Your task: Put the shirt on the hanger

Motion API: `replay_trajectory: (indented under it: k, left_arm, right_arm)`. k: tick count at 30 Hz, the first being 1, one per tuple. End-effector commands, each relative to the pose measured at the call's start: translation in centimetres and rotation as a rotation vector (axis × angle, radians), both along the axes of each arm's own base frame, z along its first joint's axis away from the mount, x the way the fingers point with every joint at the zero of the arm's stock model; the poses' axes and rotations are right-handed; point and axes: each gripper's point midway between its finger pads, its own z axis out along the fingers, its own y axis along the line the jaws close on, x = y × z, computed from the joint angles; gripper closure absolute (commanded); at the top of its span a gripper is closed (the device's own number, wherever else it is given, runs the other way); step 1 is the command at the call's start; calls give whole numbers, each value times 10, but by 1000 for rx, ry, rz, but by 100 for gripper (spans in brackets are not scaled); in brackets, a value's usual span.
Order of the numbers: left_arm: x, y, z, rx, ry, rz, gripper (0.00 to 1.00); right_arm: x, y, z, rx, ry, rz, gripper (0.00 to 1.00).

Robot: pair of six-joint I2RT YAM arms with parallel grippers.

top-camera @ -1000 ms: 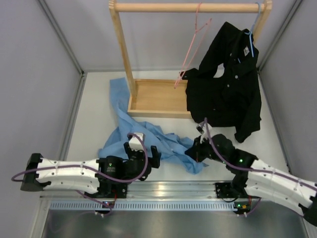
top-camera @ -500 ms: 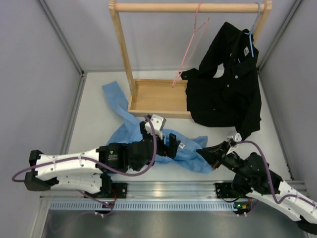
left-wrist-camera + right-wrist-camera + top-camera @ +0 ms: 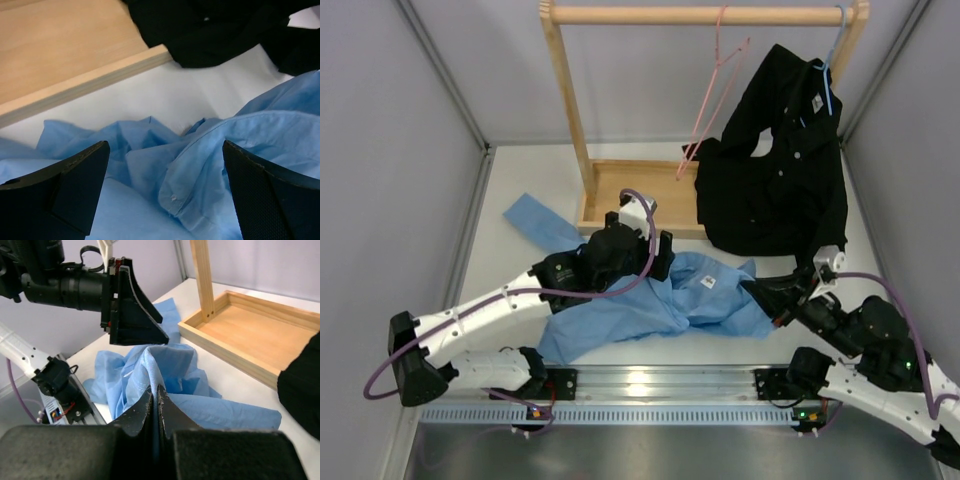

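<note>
Next, my left gripper lowers, shifting slightly toward my right gripper, to grab the shirt's raised edge. That edge curves between my left gripper's fingers.
The light blue shirt lies crumpled on the white table in front of the wooden rack. It also shows in the left wrist view and the right wrist view. My right gripper is shut on a fold at the shirt's right edge; its jaws pinch the fabric in the right wrist view. My left gripper hovers open over the shirt's collar area, holding nothing. The pink hanger hangs from the rack's top rail, well behind both grippers.
The wooden rack has a tray base just behind the shirt. A black shirt hangs on a light blue hanger at the rail's right end and drapes onto the table. Grey walls close in on both sides.
My left gripper has moved forward and right over the shirt. My right gripper has pulled its fold of the shirt rightward, spreading the cloth. The pink hanger sways slightly.
</note>
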Motion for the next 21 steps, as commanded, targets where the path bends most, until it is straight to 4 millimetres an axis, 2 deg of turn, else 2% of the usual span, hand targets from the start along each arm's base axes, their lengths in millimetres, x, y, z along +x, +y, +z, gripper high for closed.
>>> replay_trajectory:
  k: [1, 5, 10, 17, 18, 19, 21]
  left_arm:
    - [-1, 3, 2, -15, 25, 30, 3]
    - [-17, -16, -17, -10, 98, -91, 10]
    - [-30, -29, -30, -47, 133, -182, 10]
    - [-11, -16, -78, 62, 206, -32, 12]
    - [-9, -14, -84, 65, 223, -17, 14]
    - [-11, -17, -87, 62, 247, -38, 22]
    - [-15, -24, -96, 55, 290, -66, 28]
  right_arm:
    - [9, -8, 5, -35, -4, -66, 100]
    - [15, 4, -3, -67, 13, -61, 100]
    - [22, 14, -7, -90, 16, -71, 100]
    - [14, 21, 12, -49, -36, -9, 100]
    - [13, 21, 14, -41, -45, -2, 100]
    - [13, 19, 16, -36, -47, -5, 100]
    - [13, 18, 19, -28, -56, -9, 100]
